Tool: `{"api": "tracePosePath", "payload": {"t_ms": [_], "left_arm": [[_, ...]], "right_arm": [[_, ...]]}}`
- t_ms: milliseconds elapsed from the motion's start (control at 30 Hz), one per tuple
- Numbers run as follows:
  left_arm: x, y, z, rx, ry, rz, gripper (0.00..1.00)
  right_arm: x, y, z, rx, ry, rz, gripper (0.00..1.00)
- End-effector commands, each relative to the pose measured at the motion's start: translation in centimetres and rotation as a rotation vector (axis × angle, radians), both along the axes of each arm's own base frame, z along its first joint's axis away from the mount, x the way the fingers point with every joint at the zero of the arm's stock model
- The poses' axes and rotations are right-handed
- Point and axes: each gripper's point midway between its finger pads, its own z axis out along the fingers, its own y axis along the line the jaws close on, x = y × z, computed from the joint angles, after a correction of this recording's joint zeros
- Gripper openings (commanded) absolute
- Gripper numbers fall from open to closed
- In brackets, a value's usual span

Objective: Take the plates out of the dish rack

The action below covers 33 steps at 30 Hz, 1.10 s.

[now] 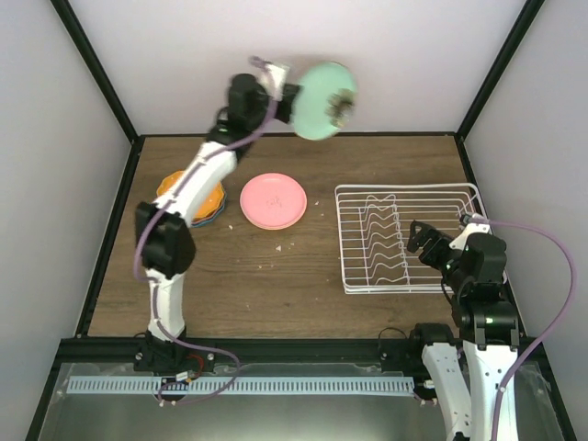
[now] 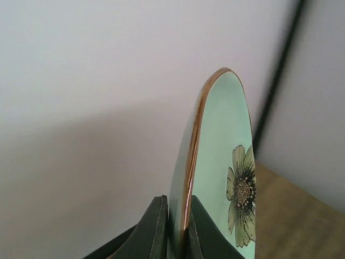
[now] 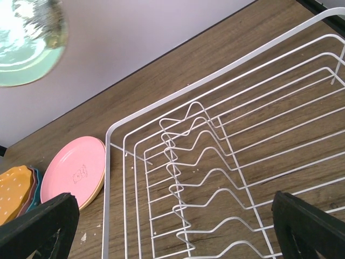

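The mint green plate (image 1: pixel 322 101) goes back and down in my left gripper next, for release onto the pink plate (image 1: pixel 273 197), which lies bare below it and nearer my base.
My left gripper (image 1: pixel 292 99) is shut on the rim of the mint green plate (image 1: pixel 322 101), held on edge high up by the back wall. In the left wrist view both fingers (image 2: pixel 156 229) clamp that plate (image 2: pixel 221 162), its dark flower mark facing right. The white wire dish rack (image 1: pixel 404 187) stands on the right of the table with no plates in it. My right gripper (image 1: pixel 418 241) is open and empty over the rack's near right part, and the rack (image 3: pixel 215 73) fills its wrist view. The pink plate (image 1: pixel 273 197) lies flat left of the rack, on a peach rim.
A stack topped by the dotted orange plate (image 1: pixel 213 196) lies at the table's left, partly under my left arm; it also shows in the right wrist view (image 3: pixel 13 191) beside the pink plate (image 3: pixel 73 170). Black frame posts and pale walls enclose the table.
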Motion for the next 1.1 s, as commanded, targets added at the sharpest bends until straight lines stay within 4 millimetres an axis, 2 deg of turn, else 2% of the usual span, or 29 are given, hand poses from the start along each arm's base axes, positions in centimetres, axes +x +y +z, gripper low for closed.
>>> {"api": "tracePosePath", "payload": {"t_ms": [0, 33, 100, 133, 200, 300, 633, 900, 1067], "left_arm": [[2.7, 15.0, 5.1, -0.345, 0.113, 0.265, 0.04], [2.9, 17.1, 3.5, -0.399, 0.193, 0.289, 0.04], [3.0, 21.3, -1.2, -0.490, 0.352, 0.361, 0.04], [2.6, 22.6, -2.8, -0.521, 0.406, 0.384, 0.04], [1.5, 24.2, -5.5, -0.552, 0.484, 0.406, 0.04], [-0.2, 25.1, -8.0, -0.606, 0.578, 0.406, 0.04], [-4.7, 24.1, -16.6, -0.641, 0.853, 0.404, 0.04], [-6.0, 21.8, -19.9, -0.596, 0.925, 0.339, 0.04], [-6.2, 19.6, -20.7, -0.574, 0.938, 0.297, 0.04]], "right_arm": [[0.5, 0.4, 0.5, -0.001, -0.024, 0.026, 1.00], [0.5, 0.4, 0.5, -0.001, -0.021, 0.026, 1.00], [0.6, 0.5, 0.5, -0.003, -0.019, 0.028, 1.00], [0.7, 0.5, 0.4, -0.003, -0.017, 0.029, 1.00], [0.9, 0.6, 0.2, 0.001, -0.010, 0.035, 1.00], [1.2, 0.7, 0.1, 0.006, -0.005, 0.042, 1.00], [1.9, 0.9, 0.0, 0.012, 0.004, 0.054, 1.00], [1.9, 0.9, 0.0, 0.012, 0.006, 0.053, 1.00], [1.9, 0.9, 0.1, 0.007, 0.007, 0.053, 1.00]]}}
